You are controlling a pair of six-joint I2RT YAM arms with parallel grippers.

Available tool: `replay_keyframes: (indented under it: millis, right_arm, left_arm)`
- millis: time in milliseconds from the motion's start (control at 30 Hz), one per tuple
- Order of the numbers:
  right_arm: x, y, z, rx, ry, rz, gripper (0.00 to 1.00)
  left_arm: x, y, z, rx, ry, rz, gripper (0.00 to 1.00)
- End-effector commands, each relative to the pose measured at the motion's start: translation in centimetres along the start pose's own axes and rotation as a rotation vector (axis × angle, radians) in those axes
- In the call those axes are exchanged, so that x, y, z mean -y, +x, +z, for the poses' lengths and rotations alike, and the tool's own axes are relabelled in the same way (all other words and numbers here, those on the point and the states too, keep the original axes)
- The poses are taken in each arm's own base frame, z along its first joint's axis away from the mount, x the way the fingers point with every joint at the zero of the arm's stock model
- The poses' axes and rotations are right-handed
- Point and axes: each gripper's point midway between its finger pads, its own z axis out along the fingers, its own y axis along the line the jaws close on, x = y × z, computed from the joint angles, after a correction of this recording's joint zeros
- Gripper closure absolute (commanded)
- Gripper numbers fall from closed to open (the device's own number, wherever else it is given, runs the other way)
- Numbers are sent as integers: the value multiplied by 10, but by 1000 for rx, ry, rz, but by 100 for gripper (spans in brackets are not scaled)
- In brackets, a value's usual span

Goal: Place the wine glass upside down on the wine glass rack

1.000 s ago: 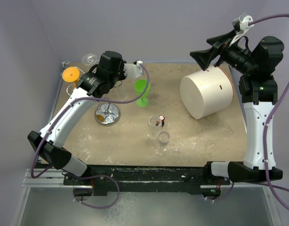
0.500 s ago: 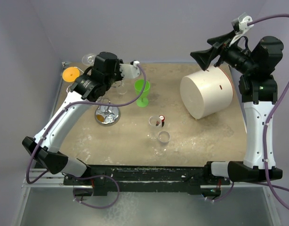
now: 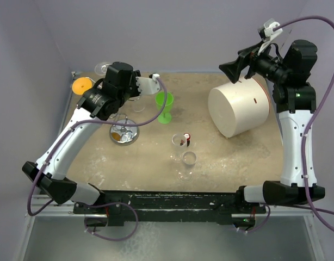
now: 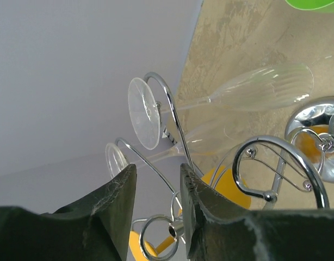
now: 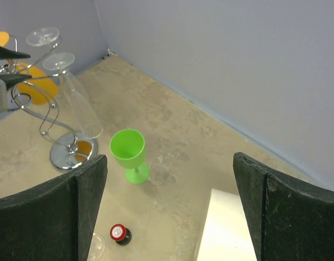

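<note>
My right gripper moves down, back and to the left in the top view onto the wine glass's rim [image 3: 183, 136] beside the red-capped object next, because that rim faces up.
The silver wine glass rack [image 3: 124, 134] stands at the left of the table, its round base also in the right wrist view [image 5: 68, 153]. Two clear wine glasses [image 4: 143, 119] and an orange one [image 3: 81, 86] hang upside down from its curled wire arms [image 4: 172, 109]. My left gripper [image 4: 156, 212] is open and empty, just beside the hanging glasses' feet [image 5: 58, 61]. A green wine glass [image 3: 165, 106] stands upright right of the rack. My right gripper [image 3: 232, 68] is open and empty, high over the back right.
A big white cylinder [image 3: 237, 109] lies at the right. Two clear glasses [image 3: 188, 160] and a small red-capped object [image 5: 118, 234] stand near the middle. Grey walls close the back and left.
My left gripper has drawn back a little to the left and up from the rack, open. My right arm has lowered and turned slightly.
</note>
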Motion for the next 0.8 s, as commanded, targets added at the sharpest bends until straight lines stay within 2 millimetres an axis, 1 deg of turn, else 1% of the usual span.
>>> replay_keyframes:
  millis: [0,67,133,167,300,333,433,500,600,700,767]
  right_arm:
    - [-4,7,0,-35,-46,-42,0]
    - [-12,18,2,-71,-99,-45,2]
    - [-26,32,3,-125,-170,-66,4]
    - [-35,39,4,-150,-205,-109,5]
    - [-79,82,9,-279,-313,-229,4]
    - [-94,90,9,-296,-355,-252,3]
    - [-117,114,9,-347,-442,-281,2]
    - [-130,128,10,-373,-489,-281,3]
    - [-148,147,14,-396,-535,-269,5]
    - [-158,167,20,-447,-538,-255,7]
    - [-162,183,23,-502,-530,-265,11]
  left_arm:
    - [-13,-2,-22,52,-33,-61,58]
    - [-15,-4,-27,67,-29,-73,58]
    - [-17,-7,-33,87,-24,-90,58]
    - [-18,-8,-36,96,-21,-98,57]
    - [-25,-11,-52,149,-19,-162,54]
    - [-27,-10,-56,165,-13,-189,53]
    - [-36,-9,-69,223,-5,-284,47]
    - [-44,-5,-76,252,-12,-344,41]
    - [-52,-3,-86,296,-12,-426,34]
    - [-57,-2,-92,330,-9,-490,29]
    - [-64,1,-94,341,-26,-528,26]
